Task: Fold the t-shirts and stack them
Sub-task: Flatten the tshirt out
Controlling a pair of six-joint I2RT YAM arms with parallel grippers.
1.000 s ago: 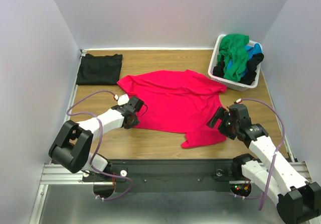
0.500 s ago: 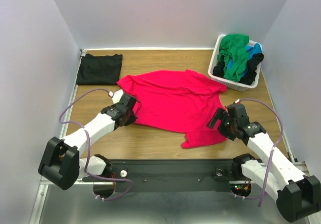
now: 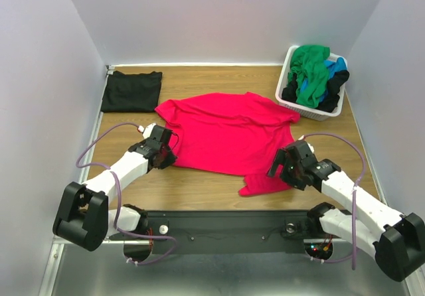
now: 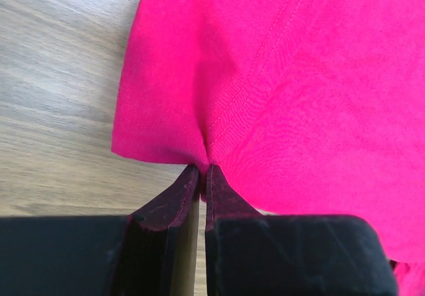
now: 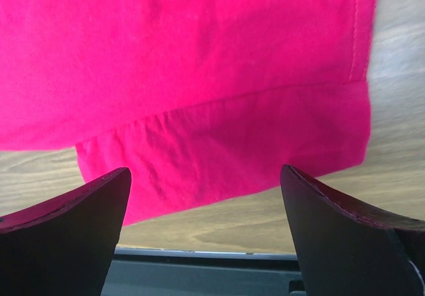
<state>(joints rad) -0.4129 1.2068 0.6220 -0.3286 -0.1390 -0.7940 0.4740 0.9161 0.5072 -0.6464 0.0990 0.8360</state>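
Note:
Next, my right gripper will lower its open fingers onto the flap at the shirt's near corner [image 3: 272, 182] [image 5: 249, 142] and close, because my left gripper already pinches the opposite side.
The pinkish-red t-shirt [image 3: 232, 133] lies spread on the wooden table, one corner folded under near the front right. My left gripper [image 3: 167, 156] sits at the shirt's left edge. In the left wrist view, my left gripper [image 4: 202, 170] is shut and pinches a fold of the red shirt's [image 4: 299, 77] hem. At the near right corner of the shirt hovers my right gripper [image 3: 277, 170]. The right wrist view shows that gripper [image 5: 206, 176] wide open, with the red cloth [image 5: 199, 64] lying beyond the fingertips and nothing held. A folded black t-shirt [image 3: 131, 90] lies at the back left.
A white laundry basket [image 3: 312, 113] stands at the back right, holding a green shirt [image 3: 311, 70], a blue one [image 3: 337, 65] and a black one [image 3: 335, 87]. Grey walls close in the table on three sides. The black base rail [image 3: 232, 223] runs along the near edge.
My left gripper has shifted a little to the left along the shirt's edge, still pinching it. The right gripper has moved slightly left and lower toward the shirt's near corner.

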